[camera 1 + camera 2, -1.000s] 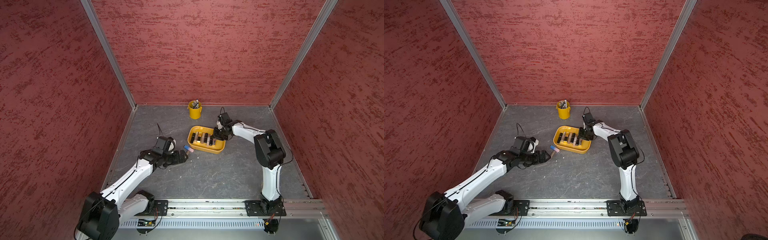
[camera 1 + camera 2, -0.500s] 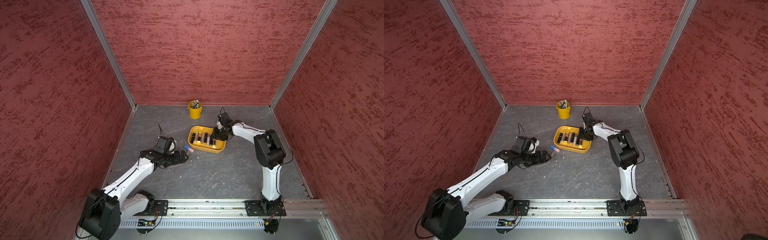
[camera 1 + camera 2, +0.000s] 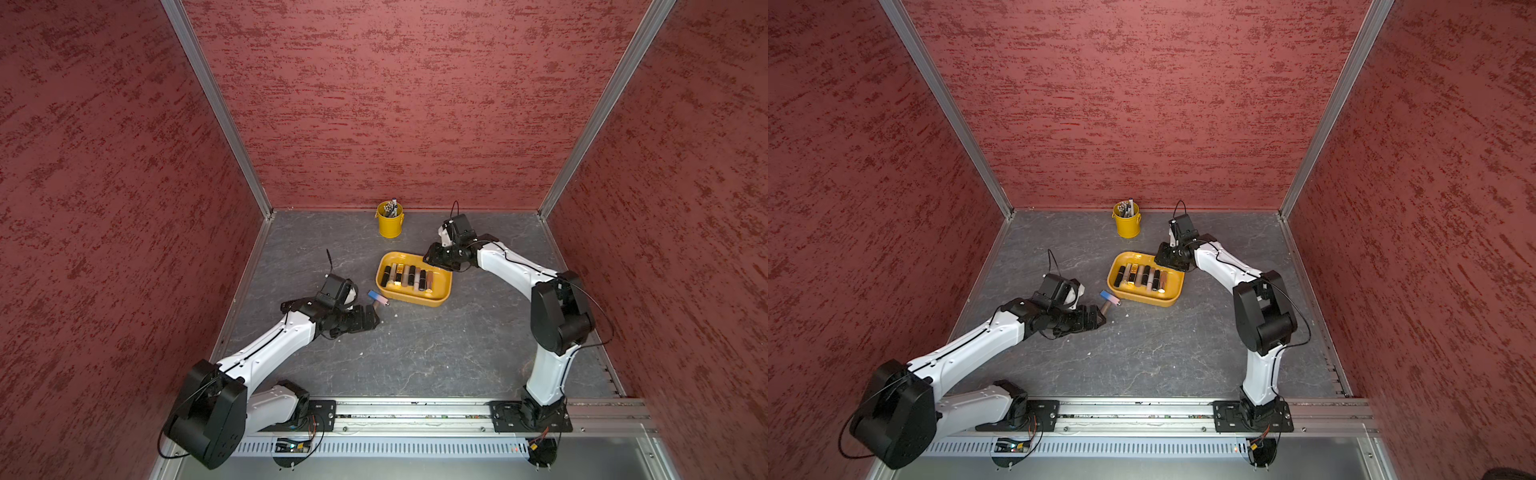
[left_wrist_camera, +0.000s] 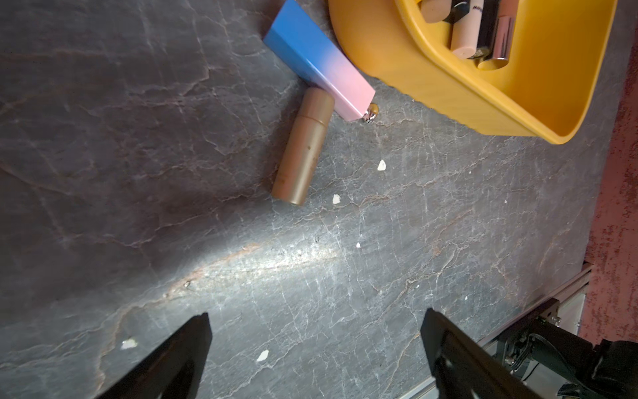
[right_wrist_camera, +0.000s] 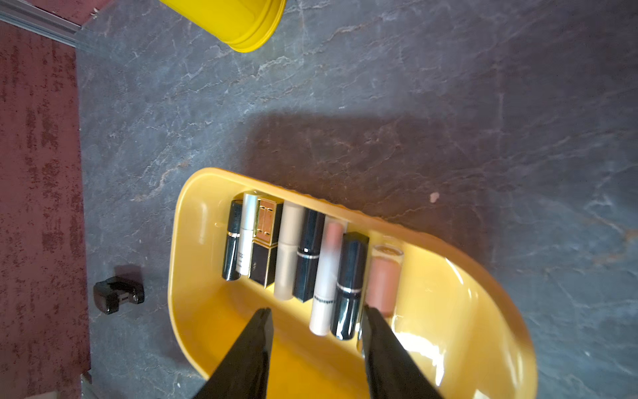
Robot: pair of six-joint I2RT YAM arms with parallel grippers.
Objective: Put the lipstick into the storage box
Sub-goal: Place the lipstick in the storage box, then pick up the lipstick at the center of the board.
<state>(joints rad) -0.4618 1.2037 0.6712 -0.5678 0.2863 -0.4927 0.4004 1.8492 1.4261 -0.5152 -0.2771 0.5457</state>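
Note:
My left gripper moves outward and down next, fingers open, onto the near end of the brown tube (image 3: 1104,310) (image 4: 303,146). The tube's far end touches the blue-to-pink lipstick, hence this move.
The storage box (image 3: 441,300) is a shallow yellow-orange tray mid-floor in both top views, its rim (image 3: 1144,300) facing up. Several lipsticks (image 5: 307,255) lie side by side in it. My right gripper (image 5: 317,310) hovers over the box's right end (image 3: 430,259), open, with nothing between its fingers. Two lipsticks lie on the floor just left of the box: a blue-to-pink square one (image 4: 319,62) and a brown tube (image 4: 303,146) touching it. My left gripper (image 4: 316,314) stands wide open and empty, a short way in front of them (image 3: 372,318).
A yellow bucket (image 3: 390,220) holding pens stands at the back wall, behind the box. Red walls close the floor on three sides. A metal rail (image 3: 415,411) with both arm bases runs along the front. Small white crumbs (image 4: 380,165) dot the grey floor.
The right gripper's jaws have parted above the box. The left arm has edged slightly toward the floor lipsticks, still wide open.

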